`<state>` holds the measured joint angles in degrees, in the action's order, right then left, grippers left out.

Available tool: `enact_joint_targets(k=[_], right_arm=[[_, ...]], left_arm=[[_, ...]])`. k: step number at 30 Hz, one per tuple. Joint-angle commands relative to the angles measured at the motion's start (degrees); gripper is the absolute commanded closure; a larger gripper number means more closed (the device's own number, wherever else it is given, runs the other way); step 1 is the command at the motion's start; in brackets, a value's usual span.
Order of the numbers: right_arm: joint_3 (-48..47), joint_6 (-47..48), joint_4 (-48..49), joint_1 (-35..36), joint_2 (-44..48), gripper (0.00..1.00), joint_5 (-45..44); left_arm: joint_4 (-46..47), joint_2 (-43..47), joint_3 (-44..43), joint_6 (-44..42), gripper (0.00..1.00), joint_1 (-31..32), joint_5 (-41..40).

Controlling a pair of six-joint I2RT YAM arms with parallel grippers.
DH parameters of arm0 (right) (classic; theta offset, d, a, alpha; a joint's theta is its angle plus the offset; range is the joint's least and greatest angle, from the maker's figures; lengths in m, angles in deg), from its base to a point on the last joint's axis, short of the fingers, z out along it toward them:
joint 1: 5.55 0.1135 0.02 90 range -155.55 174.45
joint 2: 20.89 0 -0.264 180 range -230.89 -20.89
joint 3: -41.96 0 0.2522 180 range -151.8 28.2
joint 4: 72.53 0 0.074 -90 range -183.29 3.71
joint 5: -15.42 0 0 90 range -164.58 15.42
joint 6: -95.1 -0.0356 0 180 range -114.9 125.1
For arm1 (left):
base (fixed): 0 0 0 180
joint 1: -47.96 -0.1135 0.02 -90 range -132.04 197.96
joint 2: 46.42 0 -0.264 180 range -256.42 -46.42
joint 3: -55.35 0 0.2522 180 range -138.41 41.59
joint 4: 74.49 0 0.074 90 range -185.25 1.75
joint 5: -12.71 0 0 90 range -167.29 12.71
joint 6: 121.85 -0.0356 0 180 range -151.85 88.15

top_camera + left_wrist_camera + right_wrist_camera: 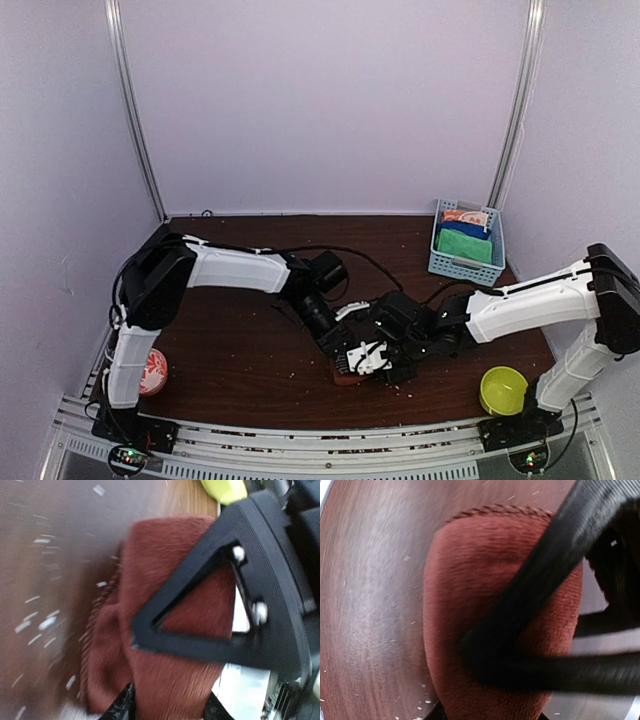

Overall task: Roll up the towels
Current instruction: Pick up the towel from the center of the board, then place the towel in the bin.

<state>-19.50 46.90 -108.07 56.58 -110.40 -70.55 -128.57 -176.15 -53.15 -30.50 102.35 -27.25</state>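
The towel rises next in my right gripper, goes outward and down into the basket's near end [462, 259] for release, as the blue basket already holds folded cloths.
The rust-red towel [344, 378] is a bundle at the front middle of the table, mostly hidden under both grippers. My left gripper [350, 356] comes at it from the left and my right gripper [374, 360] from the right. In the left wrist view the red towel [170, 680] fills the gap of the left gripper [169, 707] and touches both fingertips. The right gripper's black finger crosses over it. In the right wrist view the red towel [470, 605] sits snug in the right gripper [490, 715]. A green towel [463, 245] lies in the basket.
A blue basket [440, 265] with folded cloths stands at the back right. A yellow-green bowl [503, 390] sits at the front right by the right arm's base. A red and white object [152, 372] lies at the front left. White crumbs dot the dark table [240, 350].
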Motion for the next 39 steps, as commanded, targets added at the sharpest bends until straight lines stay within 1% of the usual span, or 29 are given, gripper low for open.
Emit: enact_joint_targets(k=[1, 4, 8, 15, 21, 23, 26, 33, 39], right_arm=[[-2.0, 1.1, -12.2, -0.3, 5.9, 0.90, -2.5], [-4.0, 3.0, -14.2, -2.2, 7.7, 0.91, -3.7], [-6.4, 5.4, -16.7, -6.8, 7.2, 0.91, -4.2], [-15.0, 12.0, -20.9, -20.9, 3.6, 0.92, -4.3], [-27.9, 16.9, -23.0, -34.7, -1.9, 0.93, -4.3], [-33.3, 17.3, -22.4, -39.0, -4.6, 0.94, -4.8], [-38.9, 17.8, -20.3, -44.4, -9.6, 0.94, -6.5], [-45.2, 18.5, -16.0, -52.1, -18.9, 0.96, -11.3], [-46.9, 19.1, -16.6, -55.7, -22.6, 0.96, -9.4]], left_arm=[[3.6, 10.8, 6.8, 3.0, 0.62, -8.6, -11.9], [5.4, 15.7, 8.8, 4.5, 0.62, -10.9, -16.4], [8.1, 20.5, 10.9, 5.7, 0.61, -12.5, -20.3], [9.4, 24.2, 13.0, 5.6, 0.62, -13.1, -21.9], [11.1, 26.3, 16.4, 5.3, 0.61, -13.1, -21.5], [11.7, 26.9, 17.5, 5.4, 0.62, -13.0, -21.2], [12.8, 27.7, 18.9, 5.6, 0.62, -13.1, -20.6], [14.6, 29.8, 21.8, 6.4, 0.62, -13.1, -19.5], [15.8, 30.8, 24.3, 6.9, 0.62, -13.0, -19.0]])
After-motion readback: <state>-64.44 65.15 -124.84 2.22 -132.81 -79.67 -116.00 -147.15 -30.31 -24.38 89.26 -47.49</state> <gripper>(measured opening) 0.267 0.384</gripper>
